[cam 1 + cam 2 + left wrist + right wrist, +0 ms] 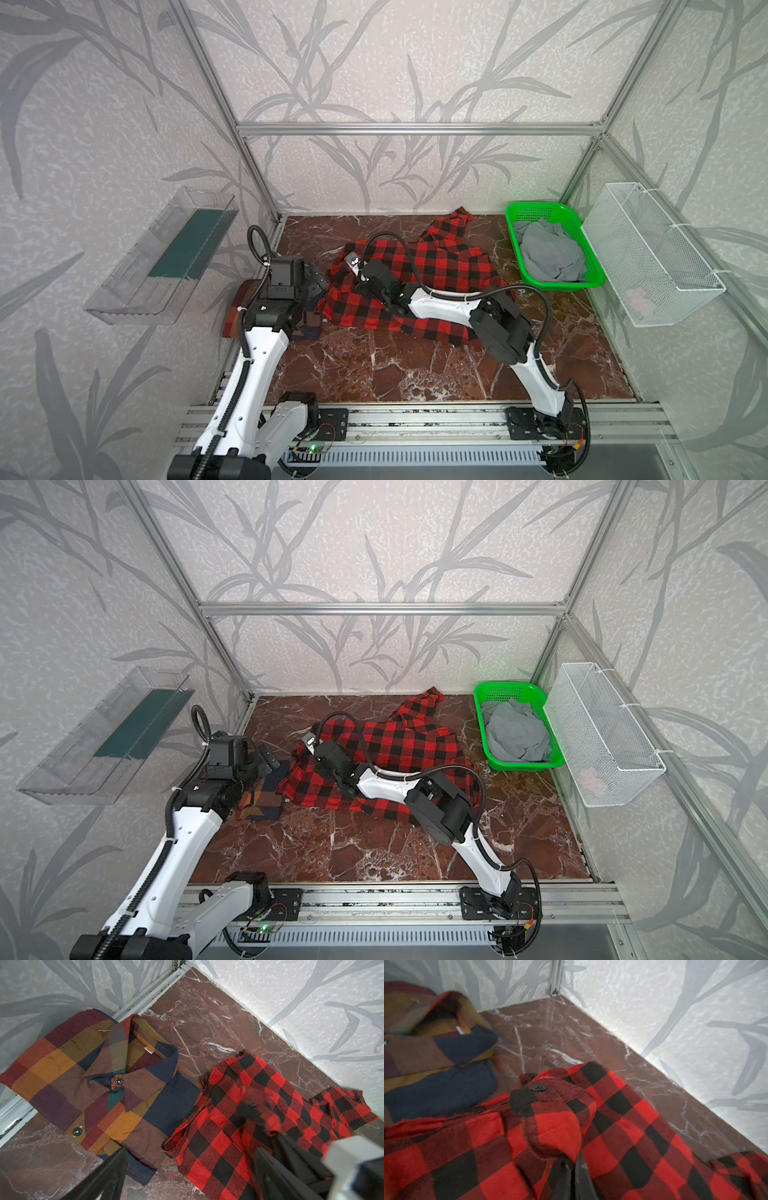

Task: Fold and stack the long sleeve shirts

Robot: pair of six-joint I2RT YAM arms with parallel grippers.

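The check shirt's hem (333, 287) (491, 1106) is below my right gripper. My right gripper should go down toward the folded plaid shirt next and release the buttoned sleeve cuff on that edge.
The red-and-black check shirt (440, 266) (395, 746) lies crumpled and spread across the middle of the marble table. My right gripper (574, 1164) is shut on a buttoned cuff of it (550, 1103), holding the cuff a little above the rest of the cloth; the left wrist view shows this too (257, 1118). The brown, orange and maroon plaid shirt (83, 1076) (262, 800) lies folded, collar up, at the table's left edge, mostly under my left arm in both top views. My left gripper (192, 1167) (316, 282) hangs open over the gap between the two shirts, holding nothing.
A green basket (515, 224) with grey cloth sits at the back right. A white wire basket (656, 257) hangs on the right wall and a clear bin (158, 266) on the left wall. Bare marble (415, 365) spreads along the front.
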